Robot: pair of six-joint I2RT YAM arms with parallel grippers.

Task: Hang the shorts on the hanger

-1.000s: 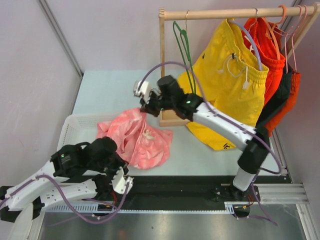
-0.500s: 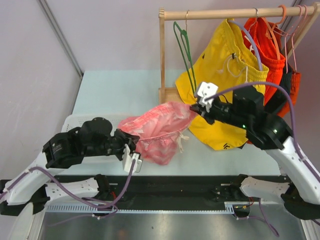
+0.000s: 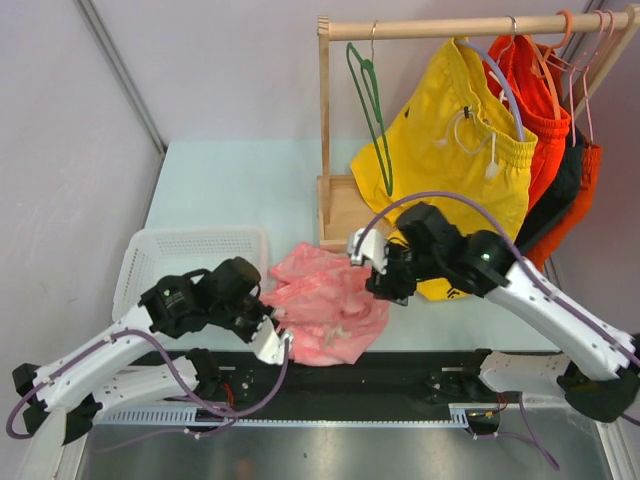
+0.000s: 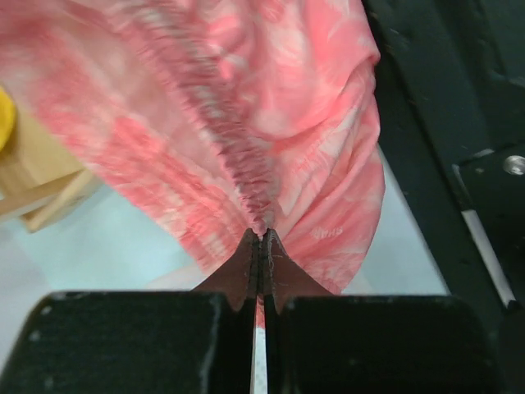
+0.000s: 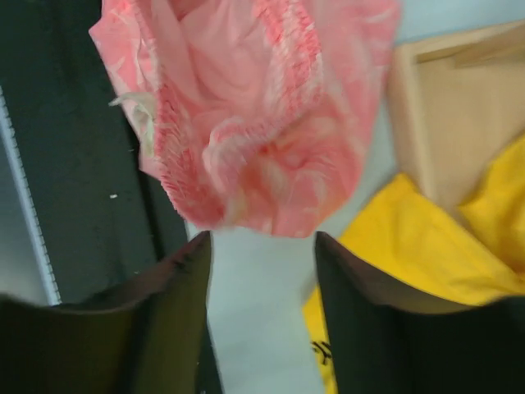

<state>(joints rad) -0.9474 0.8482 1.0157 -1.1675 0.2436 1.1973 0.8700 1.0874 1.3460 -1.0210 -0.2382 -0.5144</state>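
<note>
The shorts are still a short way beyond my right gripper's open fingers, so it will lower and shift toward my left gripper next, onto the waistband's folded end.
The pink mottled shorts point(image 3: 335, 305) lie crumpled on the table near its front edge. My left gripper point(image 3: 268, 312) is shut on their gathered waistband at the left side; in the left wrist view the fingertips point(image 4: 262, 240) pinch the elastic ridge of the shorts point(image 4: 246, 107). My right gripper point(image 3: 378, 285) hovers at the shorts' right edge with its jaws open and nothing between them point(image 5: 258, 246); the shorts point(image 5: 246, 123) lie just beyond the tips. The green hanger point(image 3: 370, 110) hangs bare on the wooden rail, left of the other clothes.
Yellow shorts point(image 3: 460, 150) and orange-red shorts point(image 3: 545, 110) hang on the wooden rack point(image 3: 450, 26), whose post point(image 3: 325, 130) and base stand just behind the right gripper. A white basket point(image 3: 190, 250) sits at the left. A black rail point(image 3: 400, 375) runs along the near edge.
The right gripper has opened and let go of the shorts, which dropped from a stretched hold into a heap on the table. The left gripper, still shut on them, shifted right.
</note>
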